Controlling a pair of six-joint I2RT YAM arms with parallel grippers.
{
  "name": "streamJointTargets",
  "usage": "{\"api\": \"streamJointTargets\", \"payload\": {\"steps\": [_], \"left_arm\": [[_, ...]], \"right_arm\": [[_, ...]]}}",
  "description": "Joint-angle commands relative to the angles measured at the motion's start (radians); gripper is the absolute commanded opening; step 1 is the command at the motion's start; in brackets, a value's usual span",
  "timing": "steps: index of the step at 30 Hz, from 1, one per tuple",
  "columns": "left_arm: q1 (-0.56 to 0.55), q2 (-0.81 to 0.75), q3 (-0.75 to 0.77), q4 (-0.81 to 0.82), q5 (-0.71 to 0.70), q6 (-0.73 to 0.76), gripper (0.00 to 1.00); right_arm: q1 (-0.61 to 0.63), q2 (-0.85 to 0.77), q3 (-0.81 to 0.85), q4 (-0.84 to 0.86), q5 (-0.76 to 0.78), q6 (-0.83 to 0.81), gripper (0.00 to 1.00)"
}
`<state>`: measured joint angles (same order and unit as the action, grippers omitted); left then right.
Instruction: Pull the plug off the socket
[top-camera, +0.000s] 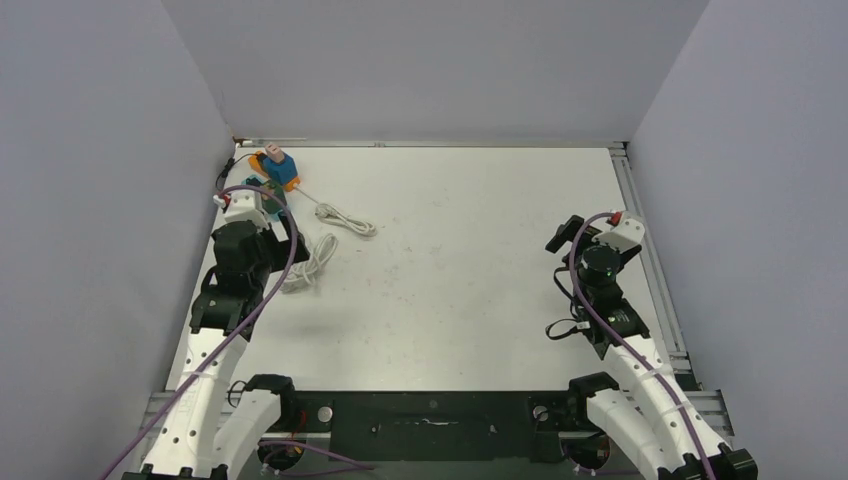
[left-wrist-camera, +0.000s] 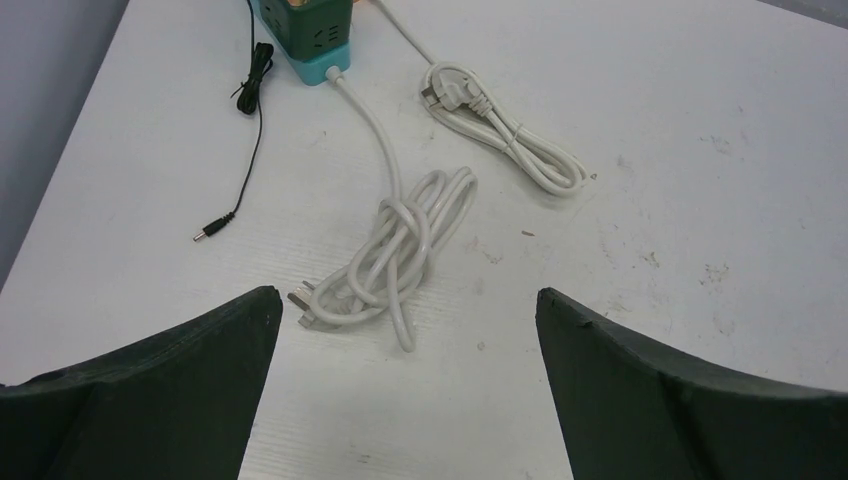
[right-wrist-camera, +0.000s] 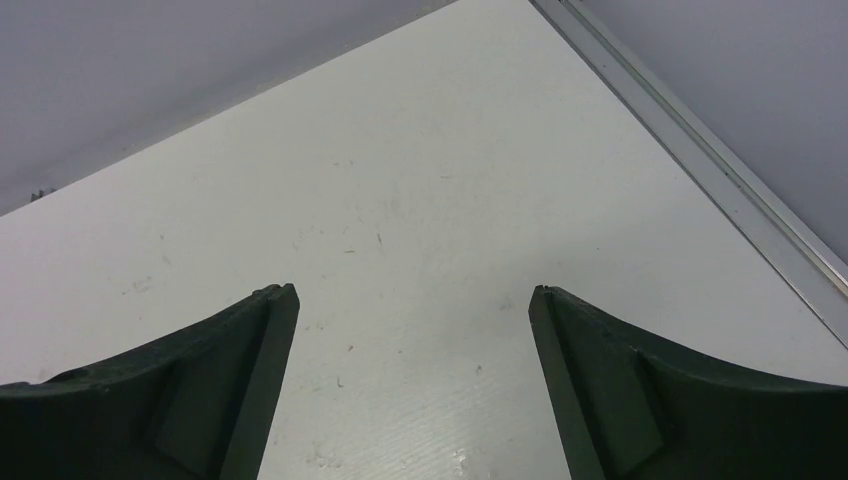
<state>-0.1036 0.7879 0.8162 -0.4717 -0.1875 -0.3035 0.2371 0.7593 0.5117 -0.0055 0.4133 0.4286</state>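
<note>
My left gripper moves down toward the tabletop next, onto the wrapped middle of the coiled white cable (top-camera: 308, 267) (left-wrist-camera: 400, 250), where its gathered parts fit between the open fingers.
The blue plug (top-camera: 277, 160) with a pale pink top sits in the orange socket strip (top-camera: 289, 182) at the far left corner of the table. Neither shows in the wrist views. My left gripper (top-camera: 283, 224) is open and empty, a little nearer than the strips. In the left wrist view (left-wrist-camera: 405, 310) it hovers over a coiled white cable (left-wrist-camera: 400, 250), its fingertips (left-wrist-camera: 262, 300) wide apart. My right gripper (top-camera: 563, 235) is open and empty over bare table at the right, as the right wrist view (right-wrist-camera: 410, 300) also shows.
A teal power strip (left-wrist-camera: 312, 45) lies just ahead of my left gripper. A thin black wire (left-wrist-camera: 240, 150) with a barrel tip runs to its left. A second white cable (left-wrist-camera: 505, 135) with a plug lies to the right. Walls enclose the table, with a metal rail (right-wrist-camera: 720, 170) at the right.
</note>
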Motion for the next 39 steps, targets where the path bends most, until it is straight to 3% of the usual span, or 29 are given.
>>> {"api": "streamJointTargets", "payload": {"steps": [1,14,25,29,33,39], "left_arm": [[0.016,-0.008,0.048,-0.002,-0.016,-0.012,0.96],[0.015,0.028,0.013,0.047,0.054,0.049,0.96],[0.025,0.382,0.242,0.078,0.186,0.002,0.96],[0.043,0.527,0.242,0.065,0.187,0.04,0.96],[0.076,0.667,0.275,-0.007,0.297,0.052,0.96],[0.075,0.766,0.31,-0.049,0.247,0.079,0.96]], "right_arm": [[0.004,-0.054,-0.014,0.065,-0.016,-0.002,0.9],[0.004,-0.093,-0.03,0.09,-0.075,-0.01,0.9],[0.02,-0.076,-0.082,0.193,-0.13,0.068,0.9],[0.022,-0.103,-0.121,0.184,-0.097,0.064,0.9],[0.024,-0.106,-0.158,0.213,-0.095,0.063,0.9],[0.038,-0.065,-0.158,0.224,-0.088,0.058,0.9]]}}
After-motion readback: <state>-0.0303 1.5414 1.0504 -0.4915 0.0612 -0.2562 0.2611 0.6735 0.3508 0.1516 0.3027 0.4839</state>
